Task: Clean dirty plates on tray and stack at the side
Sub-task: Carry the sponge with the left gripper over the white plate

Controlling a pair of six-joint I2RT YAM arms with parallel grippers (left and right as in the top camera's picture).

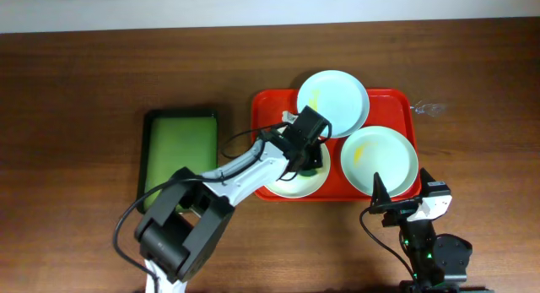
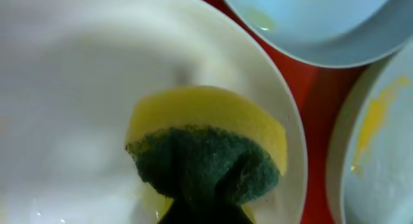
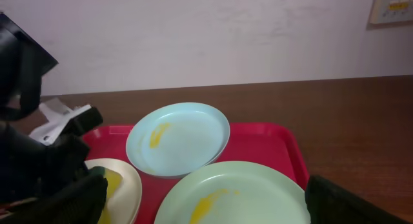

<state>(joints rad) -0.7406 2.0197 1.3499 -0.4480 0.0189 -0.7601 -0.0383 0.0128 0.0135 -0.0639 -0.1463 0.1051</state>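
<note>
The robot next needs to move its right gripper left in the overhead view to the sponged plate's rim, tilting it down onto the part of the plate's rim that the sponge point(image 2: 206, 153) leaves clear.
The red tray point(image 1: 396, 99) holds three plates. The far plate point(image 1: 332, 103) and the right plate point(image 1: 379, 160) each carry a yellow smear. The near-left plate point(image 1: 287, 188) is partly hidden under my left arm. My left gripper point(image 1: 309, 158) is shut on a yellow and green sponge point(image 2: 206, 153) and presses it onto that near-left plate point(image 2: 77, 88). My right gripper point(image 1: 403, 198) is open and empty at the tray's near right corner. In the right wrist view the smeared far plate point(image 3: 177, 139) and right plate point(image 3: 239, 195) lie ahead of it.
A dark green tray point(image 1: 179, 154) lies left of the red tray. A small clear object point(image 1: 429, 109) lies on the wooden table by the red tray's far right corner. A wall stands behind the table.
</note>
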